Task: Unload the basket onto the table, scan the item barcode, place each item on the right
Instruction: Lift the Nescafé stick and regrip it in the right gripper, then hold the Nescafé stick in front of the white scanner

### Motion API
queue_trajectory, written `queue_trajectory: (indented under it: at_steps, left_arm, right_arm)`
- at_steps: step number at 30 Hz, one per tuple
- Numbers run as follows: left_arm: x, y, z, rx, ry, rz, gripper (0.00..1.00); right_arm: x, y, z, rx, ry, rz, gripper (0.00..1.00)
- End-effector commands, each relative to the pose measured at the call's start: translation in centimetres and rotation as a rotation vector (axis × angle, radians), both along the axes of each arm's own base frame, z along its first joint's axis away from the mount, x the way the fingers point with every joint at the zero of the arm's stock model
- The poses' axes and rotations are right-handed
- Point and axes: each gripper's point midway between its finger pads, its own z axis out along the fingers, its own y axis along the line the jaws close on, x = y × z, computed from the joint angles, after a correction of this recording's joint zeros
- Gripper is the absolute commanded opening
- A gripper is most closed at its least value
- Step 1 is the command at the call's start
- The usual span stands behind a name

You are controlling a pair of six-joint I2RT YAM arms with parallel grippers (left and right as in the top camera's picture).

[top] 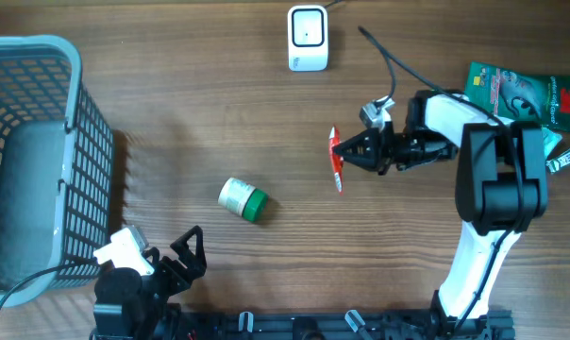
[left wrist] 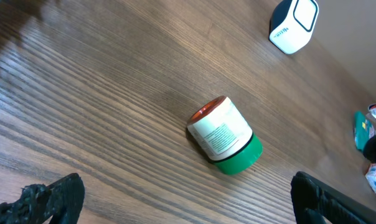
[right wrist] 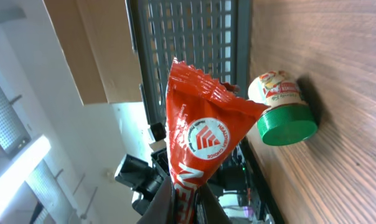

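My right gripper moves outward to the scanner (top: pixel 308 38) next for scanning, then down to release beside the green packets, on its right in the overhead view.
A red snack packet (top: pixel 336 161) (right wrist: pixel 197 130) with a white round logo hangs above the table, pinched at its lower end by my right gripper (top: pixel 353 151) (right wrist: pixel 187 202), which is shut on it. The white barcode scanner (top: pixel 308 38) (left wrist: pixel 292 23) stands at the far middle of the table, well beyond the packet. My left gripper (top: pixel 186 250) (left wrist: pixel 188 199) rests open near the front edge, its black fingertips (left wrist: pixel 48 199) wide apart with nothing between them.
A white jar with a green lid (top: pixel 242 199) (left wrist: pixel 225 134) (right wrist: pixel 281 106) lies on its side mid-table. A grey plastic basket (top: pixel 35 161) (right wrist: pixel 188 43) fills the left side. Green packets (top: pixel 521 93) and other items lie at the right edge.
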Motion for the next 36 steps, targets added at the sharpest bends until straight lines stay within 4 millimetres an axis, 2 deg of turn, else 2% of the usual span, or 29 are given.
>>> queue_trajectory:
  at_steps: [1,12,14,16,18,19,20,21,22,24,26,28,34,35,36]
  left_arm:
    - [0.0,0.0,-0.1,-0.005,0.0,0.003,1.0]
    - [0.1,0.0,-0.1,-0.005,0.0,0.003,1.0]
    - [0.1,0.0,-0.1,-0.005,0.0,0.003,1.0]
    - [0.1,0.0,-0.1,-0.005,0.0,0.003,1.0]
    - [0.1,0.0,-0.1,-0.005,0.0,0.003,1.0]
    - [0.0,0.0,-0.1,-0.005,0.0,0.003,1.0]
    - [0.1,0.0,-0.1,-0.005,0.0,0.003,1.0]
    - [0.1,0.0,-0.1,-0.005,0.0,0.003,1.0]
    - [0.1,0.0,-0.1,-0.005,0.0,0.003,1.0]
    - [0.1,0.0,-0.1,-0.005,0.0,0.003,1.0]
    - [0.1,0.0,-0.1,-0.005,0.0,0.003,1.0]
    - [0.1,0.0,-0.1,-0.005,0.0,0.003,1.0]
    - [0.1,0.0,-0.1,-0.005,0.0,0.003,1.0]
    - [0.1,0.0,-0.1,-0.005,0.0,0.003,1.0]
    - [0.1,0.0,-0.1,-0.005,0.0,0.003,1.0]
  right_arm:
    - [-0.5,0.9,0.2,0.009,-0.043,0.021,0.05]
    - [-2.1,4.8,1.1,0.053,-0.092,0.11,0.05]
    - [-1.4,4.9,1.6,0.057,-0.12,0.108,0.05]
    - [0.0,5.1,2.5,0.064,-0.143,0.108,0.05]
    - [2.6,5.8,3.4,0.054,-0.15,0.137,0.05]
    - [3.6,6.3,2.8,-0.024,-0.1,0.168,0.05]
    - [4.8,6.7,0.3,-0.238,-0.001,0.174,0.05]
    - [6.7,5.5,-4.5,-0.651,0.141,0.062,0.05]
    - [7.4,4.3,-6.3,-0.88,0.142,-0.017,0.05]
    - [7.1,4.6,-5.9,-0.992,0.057,-0.03,0.05]
    - [6.2,5.9,-4.2,-0.984,0.023,-0.023,0.05]
    - [6.1,6.2,-3.0,-0.997,0.03,-0.066,0.05]
    - [8.7,0.2,-3.5,-1.289,0.293,-0.574,0.05]
    - [9.8,-0.2,-3.4,-1.285,0.316,-0.669,0.05]
    - [10.7,0.1,-3.1,-1.252,0.298,-0.698,0.05]
